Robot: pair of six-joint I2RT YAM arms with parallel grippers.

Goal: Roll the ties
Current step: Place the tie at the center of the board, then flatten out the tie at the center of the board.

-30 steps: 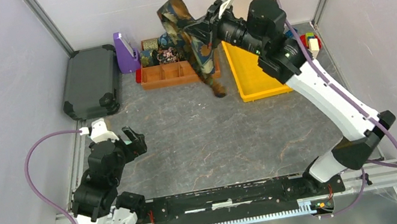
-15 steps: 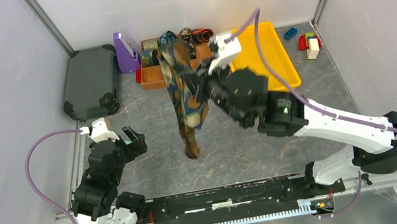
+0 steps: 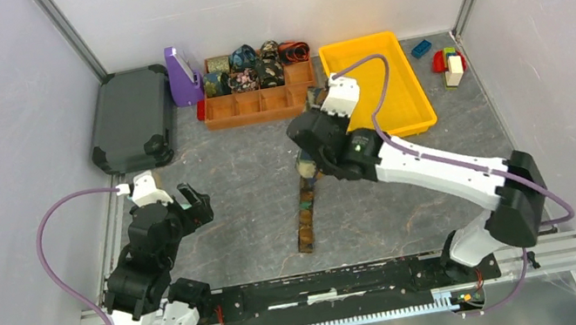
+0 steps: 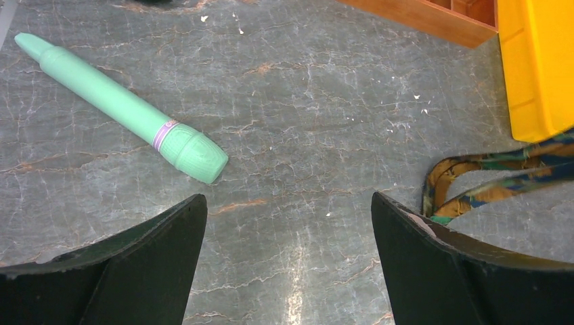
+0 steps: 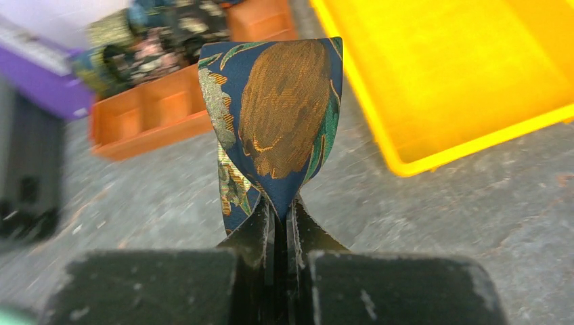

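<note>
I will move the tie's folded end with my right gripper to the clear tabletop below and to its right in the top view, then I will lower the folded end and let go.
A long patterned tie [image 3: 306,217] in blue, brown and green lies as a strip on the middle of the table, and its upper end rises into my right gripper [image 3: 308,162]. In the right wrist view that gripper [image 5: 279,206] is shut on the tie's wide tip [image 5: 284,115], which fans out above the pinched fingers. Several rolled ties [image 3: 249,56] sit along the back row of the orange organizer [image 3: 257,106]. My left gripper [image 3: 196,203] hovers at the left, open and holding nothing [image 4: 288,203]. A loop of the tie [image 4: 474,183] shows beside its right finger.
A yellow tray [image 3: 390,132] stands right of the organizer. A dark case [image 3: 131,118] and a purple holder [image 3: 181,74] are at the back left, toy blocks [image 3: 446,61] at the back right. A teal-green stick [image 4: 122,108] lies ahead of the left gripper.
My right arm has swung from the back of the table down to its middle with the tie. The tie's tail, which hung in the air, now lies on the table. The left arm has not moved.
</note>
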